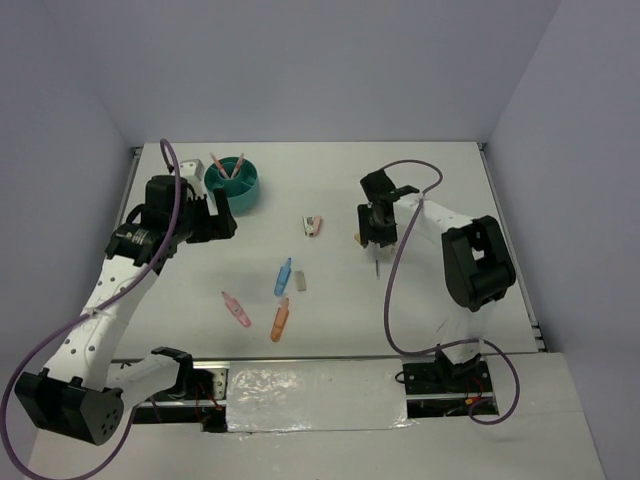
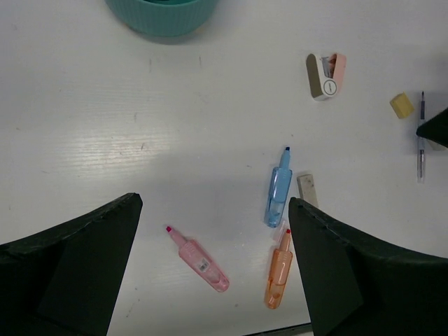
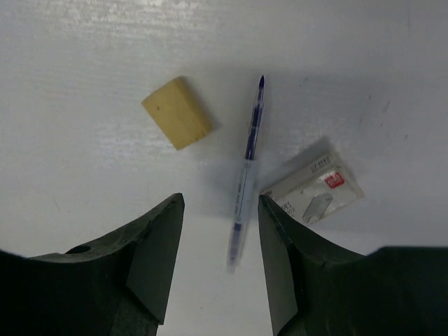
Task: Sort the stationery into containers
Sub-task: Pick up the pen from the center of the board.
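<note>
The left gripper's open fingers are high beside the organiser [image 1: 240,190], so the gripper will next move down and back onto the clear cap [image 1: 284,297] between the blue and orange markers.
The teal organiser [image 1: 240,190] stands at the back left with two pink-orange markers [image 1: 226,166] leaning in it; its rim [image 2: 162,14] shows at the top of the left wrist view. My left gripper [image 2: 213,203] hovers open and empty beside it, high over a blue marker [image 2: 278,189], a pink marker [image 2: 198,259] and an orange marker [image 2: 278,269]. My right gripper [image 3: 219,203] is low over the table, its jaws apart on either side of a thin dark-blue pen [image 3: 248,164] without touching it. A tan eraser [image 3: 176,112] lies just left of the pen.
A small box of staples [image 3: 313,187] lies right of the pen, close to my right finger. A pink and white mini stapler [image 1: 314,227] sits mid-table, and a grey eraser [image 1: 300,280] beside the blue marker [image 1: 283,277]. Walls close the table on three sides.
</note>
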